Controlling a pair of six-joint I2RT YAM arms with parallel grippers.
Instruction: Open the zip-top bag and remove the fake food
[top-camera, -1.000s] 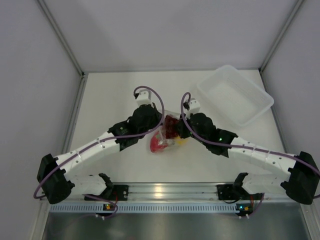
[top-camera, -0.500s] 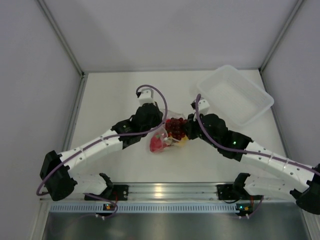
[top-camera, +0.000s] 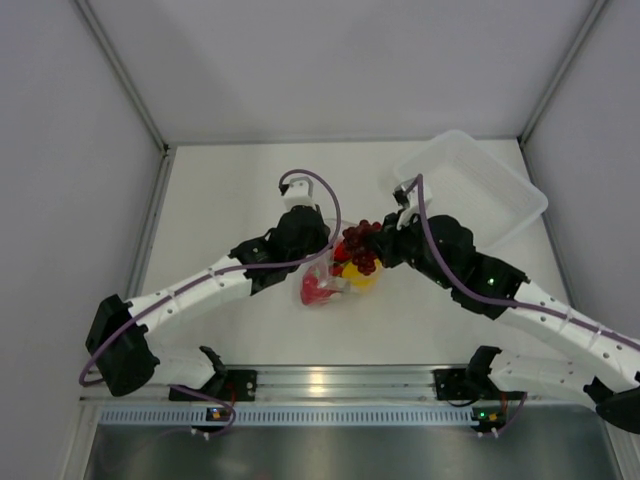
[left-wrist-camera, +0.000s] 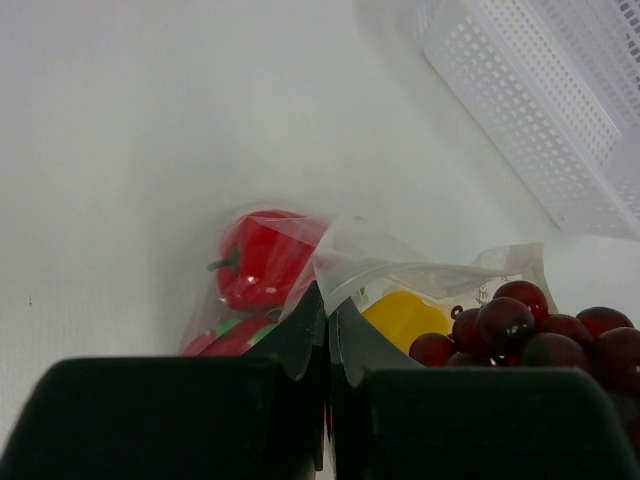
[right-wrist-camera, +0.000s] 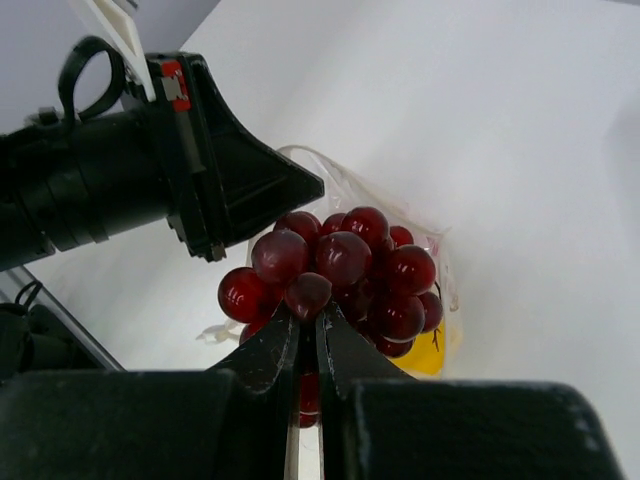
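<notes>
The tray is empty, so next I will move the grape bunch (right-wrist-camera: 345, 265) in my right gripper outward over the half of the tray nearer the bag, lower it inside and let it go.
The clear zip-top bag (top-camera: 325, 275) lies at the table's middle, with a red pepper (left-wrist-camera: 262, 257), a yellow pepper (top-camera: 358, 274) and a pink-red fruit with green leaves (left-wrist-camera: 232, 335) inside. My left gripper (left-wrist-camera: 327, 300) is shut on the bag's edge (left-wrist-camera: 345, 262). My right gripper (right-wrist-camera: 309, 318) is shut on the dark purple grape bunch (right-wrist-camera: 345, 265), held above the bag's mouth; the bunch also shows in the top view (top-camera: 362, 243).
A rigid white rectangular tray (top-camera: 470, 190) stands at the back right, just beyond the right gripper. White enclosure walls stand at the left, right and back.
My right gripper has drawn the grape bunch out of the bag, up and to the right toward the tray. The left gripper has kept its hold on the bag and shifted slightly right.
</notes>
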